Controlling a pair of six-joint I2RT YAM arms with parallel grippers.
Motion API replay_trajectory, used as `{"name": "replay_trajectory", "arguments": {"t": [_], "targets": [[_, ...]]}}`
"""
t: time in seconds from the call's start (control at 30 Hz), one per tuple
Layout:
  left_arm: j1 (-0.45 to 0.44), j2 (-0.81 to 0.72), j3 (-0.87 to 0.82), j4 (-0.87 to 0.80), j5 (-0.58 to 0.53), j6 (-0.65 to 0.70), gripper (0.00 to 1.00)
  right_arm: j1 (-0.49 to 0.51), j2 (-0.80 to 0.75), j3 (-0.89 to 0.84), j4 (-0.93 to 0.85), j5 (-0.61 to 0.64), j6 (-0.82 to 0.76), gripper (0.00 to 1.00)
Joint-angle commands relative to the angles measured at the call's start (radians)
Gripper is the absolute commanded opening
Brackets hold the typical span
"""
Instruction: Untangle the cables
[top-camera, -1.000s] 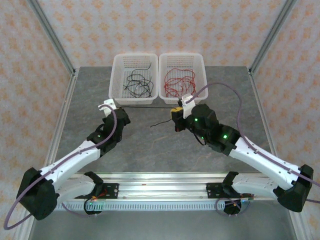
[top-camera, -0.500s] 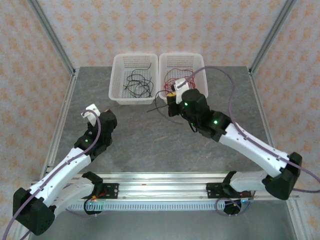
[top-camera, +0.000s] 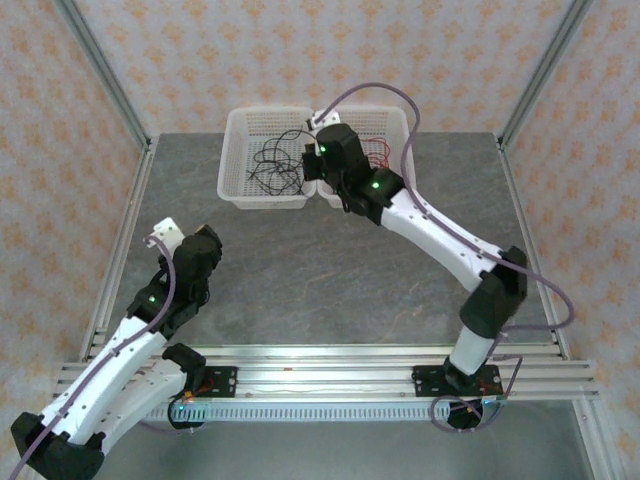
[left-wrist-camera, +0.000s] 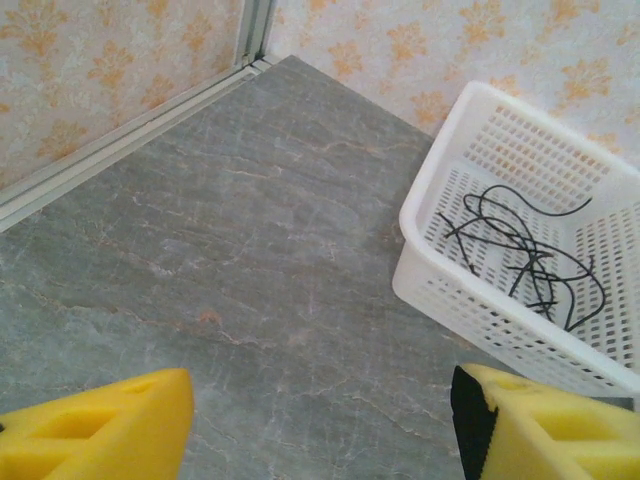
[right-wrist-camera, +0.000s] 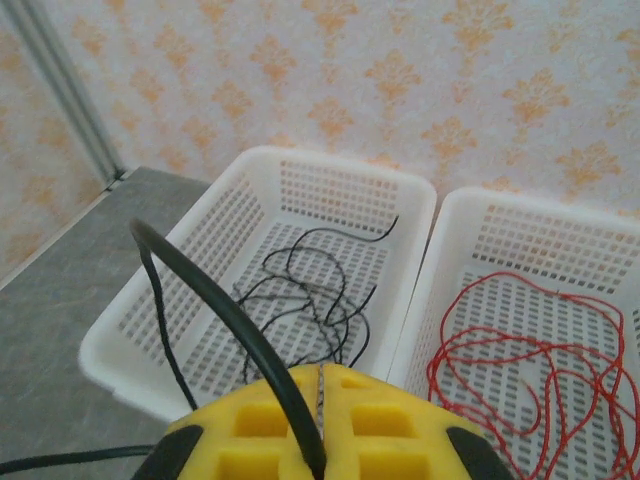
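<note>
The other black cables lie loose in one white basket (top-camera: 232, 186), so I will move my right gripper over that black pile, lower it inside and let go of the cable.
My right gripper (top-camera: 312, 162) hangs over the inner edge of the left white basket (top-camera: 232, 186) and is shut on a black cable (right-wrist-camera: 215, 300). That cable arches up and to the left from my closed yellow fingers (right-wrist-camera: 260, 430), and its end droops toward the table. Several loose black cables (right-wrist-camera: 310, 290) lie in that basket. Red cables (right-wrist-camera: 520, 370) lie in the right basket (top-camera: 396, 116). My left gripper (left-wrist-camera: 320, 425) is open over bare table at the near left, with nothing between its yellow fingers (left-wrist-camera: 100, 425). The left basket, with its black cables (left-wrist-camera: 530, 260), lies ahead of it to the right.
The two baskets stand side by side at the table's far edge, against the patterned back wall. A metal frame rail (left-wrist-camera: 120, 130) runs along the table's left edge. The grey stone tabletop (top-camera: 330, 270) stretches between the arms and the baskets.
My right gripper has carried the black cable from mid-table up to the left basket. My left gripper has opened, let go of the cable's other end, and drawn back to the near left.
</note>
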Motion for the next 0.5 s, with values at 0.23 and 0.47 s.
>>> {"name": "replay_trajectory", "arguments": {"t": [0.23,0.47], "targets": [[0.010,-0.128,0.036,-0.046,0.097,0.048,0.73,-0.008,0.310,0.418,-0.068,0.080,-0.012,0.00],[0.010,-0.197,0.023,0.021,0.232,0.080,0.77,-0.016,0.520,0.605,-0.012,0.136,0.017,0.00]]}}
